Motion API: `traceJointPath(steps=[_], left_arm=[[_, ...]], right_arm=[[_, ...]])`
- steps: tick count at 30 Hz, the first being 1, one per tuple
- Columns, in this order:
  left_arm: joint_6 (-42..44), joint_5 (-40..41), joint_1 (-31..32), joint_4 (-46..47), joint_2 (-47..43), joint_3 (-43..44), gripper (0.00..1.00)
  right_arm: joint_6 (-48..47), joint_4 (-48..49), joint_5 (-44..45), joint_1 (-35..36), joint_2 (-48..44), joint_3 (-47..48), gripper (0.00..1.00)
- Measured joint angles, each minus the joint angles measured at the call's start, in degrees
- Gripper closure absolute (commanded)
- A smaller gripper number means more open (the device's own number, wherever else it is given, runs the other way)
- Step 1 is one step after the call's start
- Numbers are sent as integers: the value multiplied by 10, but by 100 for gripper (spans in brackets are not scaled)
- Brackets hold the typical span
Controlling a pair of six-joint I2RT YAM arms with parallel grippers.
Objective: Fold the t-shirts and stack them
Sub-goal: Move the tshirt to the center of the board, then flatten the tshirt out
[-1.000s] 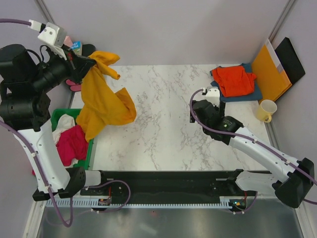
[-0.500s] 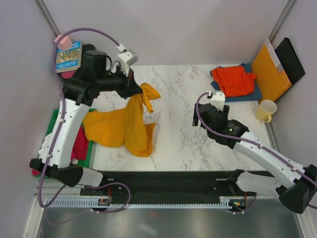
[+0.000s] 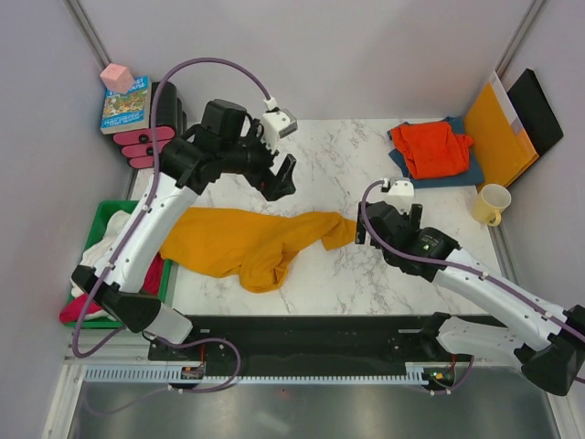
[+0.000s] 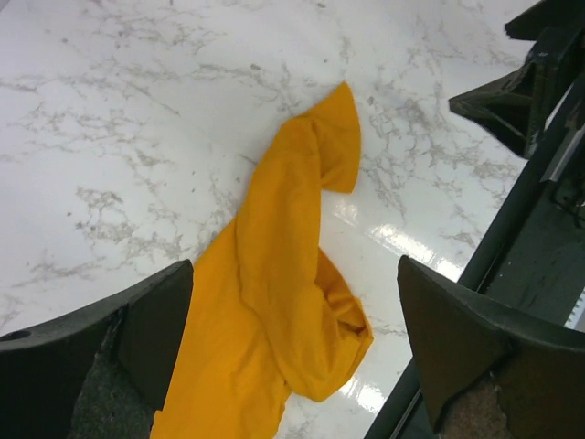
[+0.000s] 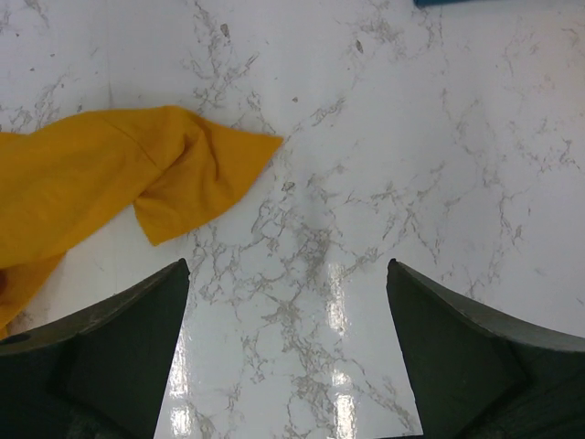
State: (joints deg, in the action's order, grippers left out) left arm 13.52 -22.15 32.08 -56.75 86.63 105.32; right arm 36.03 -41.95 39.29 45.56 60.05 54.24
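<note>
Next, my right gripper crosses to the left in the top view and lowers onto the shirt's bunched near edge.
The mustard-yellow t-shirt lies loosely stretched across the left half of the marble table, one end reaching toward the middle. My left gripper hovers open above and behind it, and the cloth lies below between its spread fingers. My right gripper is open just right of the shirt's end, apart from it. A red-orange t-shirt lies folded on a dark blue one at the back right. White and magenta t-shirts sit in the green bin.
An orange-yellow folder and a black board lean at the back right, with a cream mug in front. A book with a pink cube is at the back left.
My left gripper swung right across the table and opened, letting go of the yellow shirt, which now lies spread on the marble. My right gripper shifted slightly toward the front.
</note>
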Motion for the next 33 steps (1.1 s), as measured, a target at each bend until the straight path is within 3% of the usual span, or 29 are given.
traceJointPath(steps=[4,8,16,24,33], left_arm=[[-2,11,-34,23,-42,-56,1],[-12,11,-132,40,-96,-132,1],[-14,33,-292,59,-202,-306,1],[-14,35,-385,58,-273,-393,1],[-14,35,-449,56,-290,-438,2]], right_arm=[[5,-1,2,23,5,0,7],[9,4,2,70,36,3,7],[-7,52,-3,181,259,110,5],[-31,104,-42,186,423,205,6],[-37,149,-79,181,469,227,7]])
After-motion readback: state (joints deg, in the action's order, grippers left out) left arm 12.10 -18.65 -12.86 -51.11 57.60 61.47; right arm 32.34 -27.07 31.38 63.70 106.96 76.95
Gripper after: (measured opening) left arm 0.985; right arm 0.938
